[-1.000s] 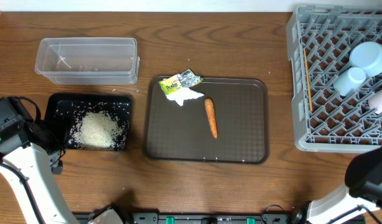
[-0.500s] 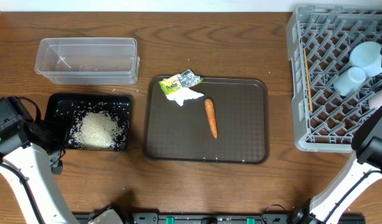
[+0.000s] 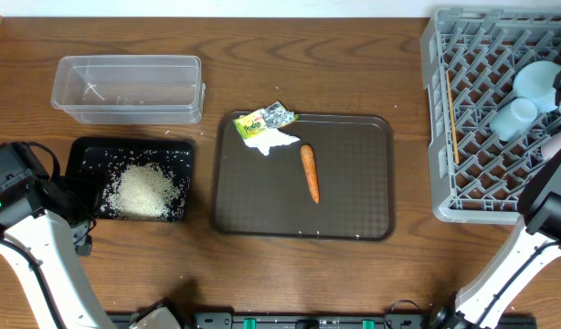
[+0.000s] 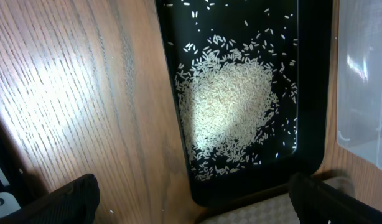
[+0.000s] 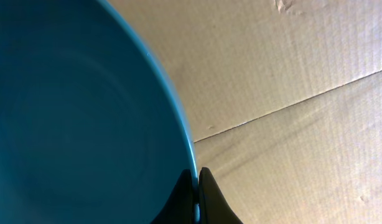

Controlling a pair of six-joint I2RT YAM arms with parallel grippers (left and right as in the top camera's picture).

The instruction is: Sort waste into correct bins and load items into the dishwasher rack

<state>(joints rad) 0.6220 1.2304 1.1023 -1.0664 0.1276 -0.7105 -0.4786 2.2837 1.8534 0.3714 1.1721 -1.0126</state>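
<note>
The right gripper lowers the large blue bowl into the rack's far slots next and lets go of its rim, since the space beyond the light-blue cup is empty.
White rice [image 3: 143, 192] lies heaped in the shallow black tray [image 3: 84, 174]; it also shows in the left wrist view [image 4: 231, 106]. The clear tub [image 3: 125, 114] stands behind it. The carrot [image 3: 310, 173], wrapper [image 3: 267, 118] and tissue scrap [image 3: 271, 140] lie on the brown serving tray [image 3: 354, 201]. The grey rack [image 3: 486, 183] holds chopsticks [image 3: 452, 119], a small light-blue bowl [image 3: 543, 85] and a pale cup [image 3: 515, 119]. My left gripper [image 4: 197, 205] is open and empty beside the black tray's near corner. My right gripper [image 5: 197, 180] is shut on the rim of the large blue bowl [image 5: 79, 112].
My left arm [image 3: 25, 196] stands at the table's left edge. My right arm [image 3: 550, 215] rises at the right edge beside the rack. A beige cardboard surface [image 5: 290, 93] lies behind the blue bowl in the right wrist view.
My right arm has moved from the lower right corner up along the right edge toward the rack. The left arm and the waste have not moved.
</note>
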